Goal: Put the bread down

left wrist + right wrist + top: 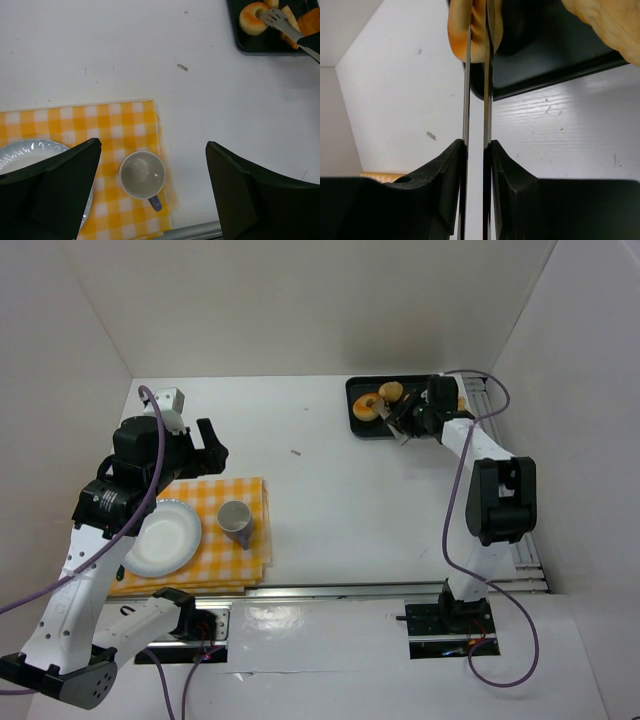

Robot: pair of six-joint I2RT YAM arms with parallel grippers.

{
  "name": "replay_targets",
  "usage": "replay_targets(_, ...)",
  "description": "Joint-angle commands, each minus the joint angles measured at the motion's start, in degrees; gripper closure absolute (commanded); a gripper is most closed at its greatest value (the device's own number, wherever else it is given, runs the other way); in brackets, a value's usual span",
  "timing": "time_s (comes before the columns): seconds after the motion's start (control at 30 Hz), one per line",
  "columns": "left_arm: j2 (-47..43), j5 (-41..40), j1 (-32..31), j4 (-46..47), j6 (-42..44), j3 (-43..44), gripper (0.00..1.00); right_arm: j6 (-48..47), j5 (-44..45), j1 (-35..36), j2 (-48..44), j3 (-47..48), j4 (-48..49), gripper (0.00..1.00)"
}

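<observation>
The empty plate (164, 530) is back and left of my right gripper in the top view, so my right gripper will next swing the metal tongs (395, 416) over the plate and let go.
A black tray (356, 430) at the far right holds a ring-shaped bread (366, 406) and other pieces (391, 391). My right gripper (415, 420) is shut on metal tongs (395, 416), whose tips reach the ring bread. In the right wrist view the tong blades (476, 75) run nearly closed from my gripper (475, 145) to the bread (457, 30) at the tray (545, 65). I cannot tell whether they pinch it. My left gripper (215, 448) is open and empty above the cloth. Its view shows the bread (252, 17) and tongs (280, 22).
A yellow checked cloth (250, 490) lies at the near left with a white paper plate (165, 537) and a grey cup (235, 517) on it. The left wrist view shows the cup (142, 174), plate (25, 152) and cloth (100, 120). White walls enclose the table.
</observation>
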Motion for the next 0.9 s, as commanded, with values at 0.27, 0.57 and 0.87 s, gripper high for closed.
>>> replay_targets(0.27, -1.07, -0.59, 0.39, 0.86, 0.44, 2.64, 0.01, -0.64, -3.08, 0.22, -6.81, -1.01, 2.39, 0.92)
replay_targets(0.57, -1.59, -1.65, 0.39, 0.34, 0.44, 3.70, 0.01, -2.83, -4.23, 5.84, -8.39, 3.29, 0.46, 0.93)
replay_targets(0.87, -0.54, -1.65, 0.39, -0.80, -2.28, 7.38, 0.01, -8.46, -6.68, 30.59, -1.90, 15.92, -2.26, 0.94)
